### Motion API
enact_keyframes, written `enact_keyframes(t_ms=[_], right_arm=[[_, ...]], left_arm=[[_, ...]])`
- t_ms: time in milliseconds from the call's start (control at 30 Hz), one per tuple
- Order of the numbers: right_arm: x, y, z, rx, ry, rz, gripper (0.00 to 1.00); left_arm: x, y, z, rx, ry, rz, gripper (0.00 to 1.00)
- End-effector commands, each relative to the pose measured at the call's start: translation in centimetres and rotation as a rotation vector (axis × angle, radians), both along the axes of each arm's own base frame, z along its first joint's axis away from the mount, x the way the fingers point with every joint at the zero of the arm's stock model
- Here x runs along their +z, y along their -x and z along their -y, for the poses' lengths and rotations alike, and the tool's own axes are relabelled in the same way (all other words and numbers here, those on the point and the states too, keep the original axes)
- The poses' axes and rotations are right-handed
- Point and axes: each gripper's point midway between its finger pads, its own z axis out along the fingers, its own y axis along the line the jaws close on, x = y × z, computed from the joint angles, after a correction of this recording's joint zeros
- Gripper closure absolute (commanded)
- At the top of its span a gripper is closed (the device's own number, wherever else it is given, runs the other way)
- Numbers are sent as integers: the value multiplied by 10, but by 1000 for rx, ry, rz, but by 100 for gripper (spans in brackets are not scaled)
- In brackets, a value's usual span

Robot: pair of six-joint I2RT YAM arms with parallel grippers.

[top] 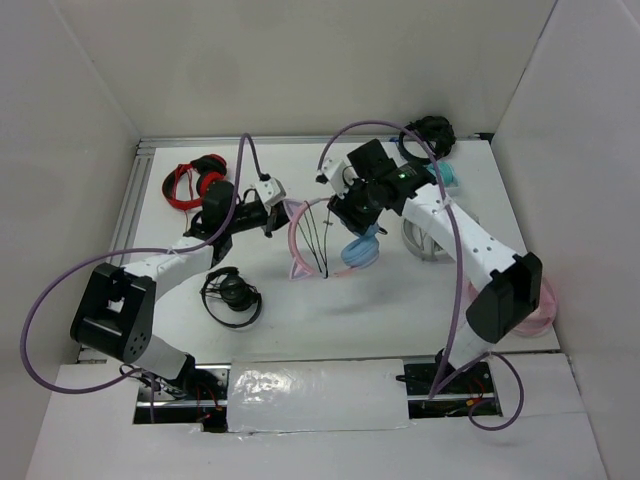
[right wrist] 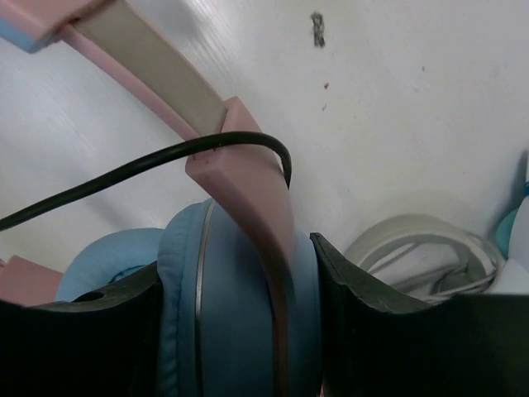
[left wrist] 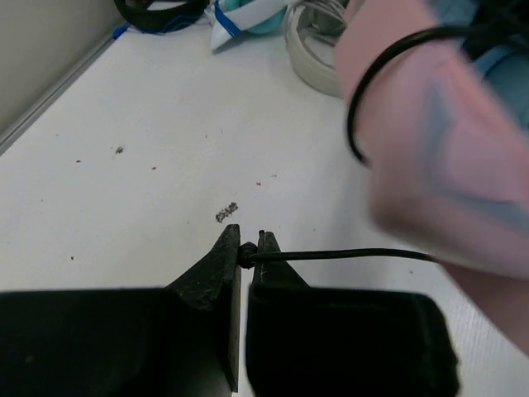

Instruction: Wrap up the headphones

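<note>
The near middle tabletop is clear, so next my right gripper should move down and back toward my base and release the blue ear cup there.
The headphones have a thin pink headband [top: 296, 240] and light blue ear cups [top: 361, 251], and are held near the table's middle. My right gripper [top: 358, 224] is shut on one blue ear cup [right wrist: 235, 314], with the pink band [right wrist: 248, 194] running up between the fingers. The black cable [right wrist: 157, 163] loops over the band. My left gripper [top: 283, 208] is just left of the headband and is shut on the black cable's end [left wrist: 246, 253]. The cable [left wrist: 347, 255] runs right from its fingertips toward the blurred pink band [left wrist: 438, 157]. Several cable strands [top: 318, 240] cross inside the band.
Red-and-black headphones [top: 195, 183] lie at the back left. Black headphones [top: 232, 296] lie near the left arm, and another black pair [top: 430, 134] sits at the back right. White headphones [top: 424, 240] and a teal item [top: 448, 176] are by the right arm. Pink headphones [top: 541, 306] lie far right.
</note>
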Motion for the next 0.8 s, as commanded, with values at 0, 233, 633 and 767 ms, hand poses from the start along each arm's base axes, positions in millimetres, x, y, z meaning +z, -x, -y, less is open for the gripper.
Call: enact_keyframes(t_ms=[0, 233, 633, 767], right_arm=[[-26, 4, 21, 3, 140, -44, 100], [-71, 6, 26, 67, 272, -120, 100], [-93, 8, 25, 185, 303, -94, 100], [-104, 10, 17, 236, 346, -103, 100]], left_arm=[[1, -4, -6, -19, -68, 100, 100], [-13, -4, -8, -46, -106, 50, 100], [-52, -13, 7, -223, -161, -104, 100], [-49, -18, 11, -286, -160, -84, 100]])
